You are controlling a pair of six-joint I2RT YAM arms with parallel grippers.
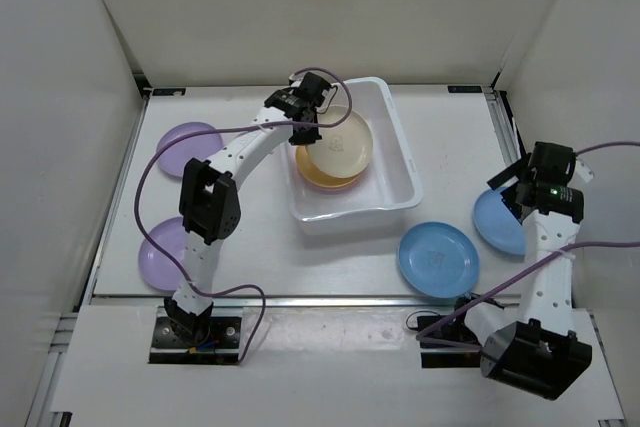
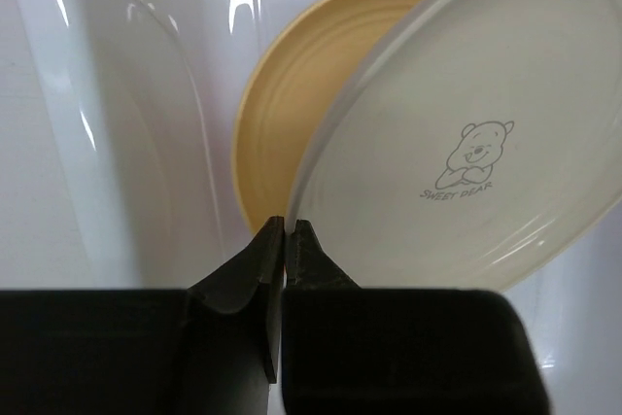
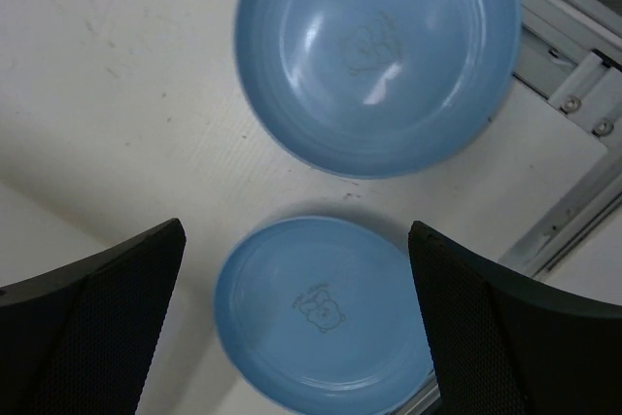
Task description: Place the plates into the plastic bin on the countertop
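Note:
The right gripper needs to turn while it moves back and down astride the near rim of the rail-side blue plate [image 1: 502,249] [image 3: 449,160].
The white plastic bin [image 1: 408,169] stands mid-countertop [image 1: 260,237]. A yellow-orange plate [image 1: 322,176] lies inside it. My left gripper [image 1: 306,117] is shut on the rim of a cream plate [image 1: 345,143], held tilted over the yellow-orange one. The left wrist view shows the gripper [image 2: 289,230] pinching the cream plate [image 2: 476,133] above the yellow-orange plate [image 2: 287,123] and the bin wall [image 2: 117,143]. My right gripper [image 1: 512,190] is open above a blue plate [image 1: 494,223]. In the right wrist view the gripper [image 3: 296,240] hangs over one blue plate [image 3: 321,313], with another [image 3: 374,55] beyond.
A second blue plate [image 1: 438,259] lies in front of the bin's right corner. Two purple plates [image 1: 188,144] [image 1: 162,253] lie at the left. A metal rail [image 1: 505,137] edges the right side, and white walls enclose the back and sides.

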